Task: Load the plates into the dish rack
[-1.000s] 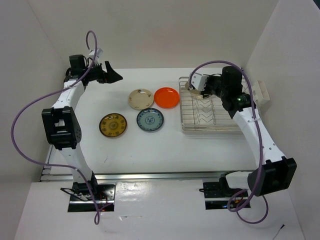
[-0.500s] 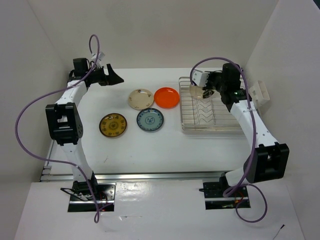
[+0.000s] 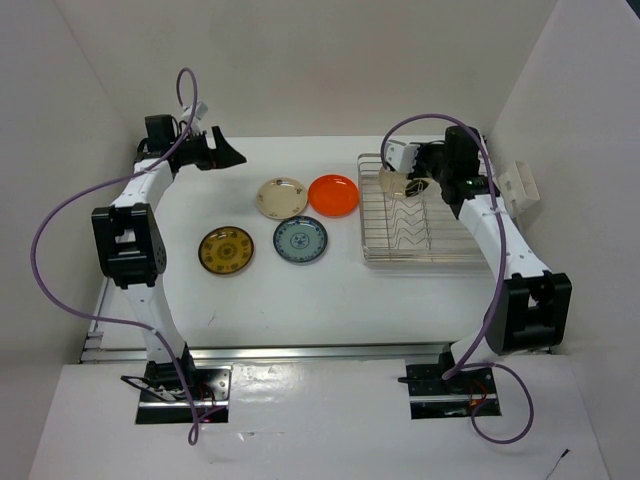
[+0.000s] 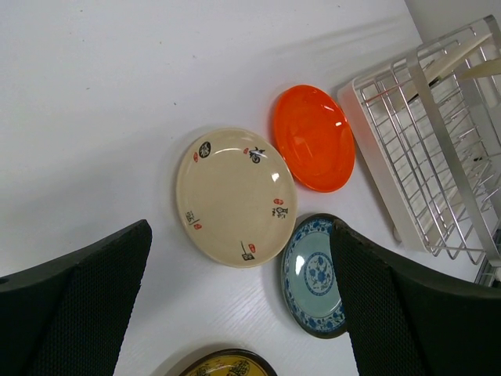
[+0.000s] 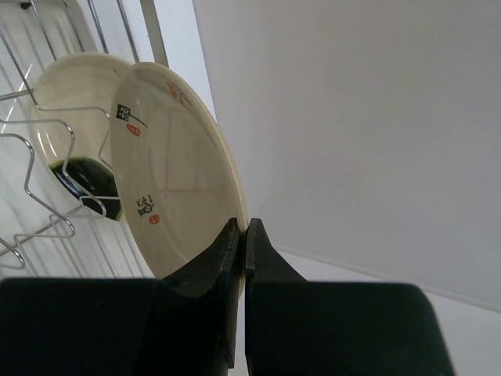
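Note:
The wires lie below my right gripper, so I will lower it next, set the cream plate among them beside the standing one and release the cream plate's rim.
My right gripper [image 3: 412, 181] is shut on the rim of a cream plate [image 5: 168, 172], held on edge over the far left end of the silver wire dish rack [image 3: 420, 240]. In the right wrist view a second cream plate [image 5: 74, 86] stands in the rack's wires [image 5: 31, 157] just behind it. My left gripper [image 3: 225, 152] is open and empty, high at the back left. On the table lie a cream plate [image 3: 282, 197], an orange plate [image 3: 333, 194], a yellow-brown plate [image 3: 226, 250] and a blue-grey plate [image 3: 300, 239]. The left wrist view shows the cream [image 4: 235, 196], orange [image 4: 313, 137] and blue-grey [image 4: 317, 274] ones.
A small white slotted holder [image 3: 521, 186] sits against the right wall beside the rack. White walls close in the table at the back, left and right. The rack's corner shows in the left wrist view [image 4: 438, 141].
My right gripper has moved the cream plate a little right and down toward the rack's wires. The left arm has shifted slightly and sunk a little.

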Robot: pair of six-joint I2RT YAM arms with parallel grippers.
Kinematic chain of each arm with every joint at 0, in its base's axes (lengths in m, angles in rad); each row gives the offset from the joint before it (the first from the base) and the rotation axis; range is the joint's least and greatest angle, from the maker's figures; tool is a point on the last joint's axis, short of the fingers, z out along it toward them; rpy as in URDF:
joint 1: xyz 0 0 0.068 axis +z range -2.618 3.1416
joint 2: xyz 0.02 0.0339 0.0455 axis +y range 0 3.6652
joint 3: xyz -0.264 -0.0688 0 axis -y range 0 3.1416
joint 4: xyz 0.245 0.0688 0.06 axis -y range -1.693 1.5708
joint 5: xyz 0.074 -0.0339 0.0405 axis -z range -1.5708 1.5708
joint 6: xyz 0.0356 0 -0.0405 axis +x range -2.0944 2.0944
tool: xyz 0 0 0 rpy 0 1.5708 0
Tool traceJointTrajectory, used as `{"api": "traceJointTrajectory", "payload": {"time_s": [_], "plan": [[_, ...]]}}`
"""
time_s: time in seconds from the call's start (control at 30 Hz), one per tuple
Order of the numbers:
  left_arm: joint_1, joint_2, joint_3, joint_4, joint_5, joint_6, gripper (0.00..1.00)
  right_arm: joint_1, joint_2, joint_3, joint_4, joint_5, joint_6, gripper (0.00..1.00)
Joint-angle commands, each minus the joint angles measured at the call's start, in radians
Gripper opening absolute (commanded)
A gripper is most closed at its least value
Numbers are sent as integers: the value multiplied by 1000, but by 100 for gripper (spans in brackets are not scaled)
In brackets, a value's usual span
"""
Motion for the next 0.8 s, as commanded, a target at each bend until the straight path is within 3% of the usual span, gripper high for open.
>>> {"api": "traceJointTrajectory", "payload": {"time_s": [0.0, 0.33, 0.5, 0.7, 0.73, 0.77], "plan": [[11, 15, 35, 16, 14, 17, 100, -14, 6, -25, 111, -18, -18, 0], [11, 24, 15, 36, 36, -2, 100, -25, 52, -23, 105, -58, 0, 0], [1, 33, 6, 45, -18, -2, 100, -25, 65, -36, 96, -67, 20, 0], [-88, 118, 93, -87, -118, 69, 100, -25, 86, -60, 95, -99, 94, 0], [-88, 127, 102, -96, -118, 69, 100, -25, 86, -60, 95, -99, 103, 1], [-88, 138, 102, -96, -118, 58, 100, -25, 97, -60, 95, -99, 103, 16]]}}
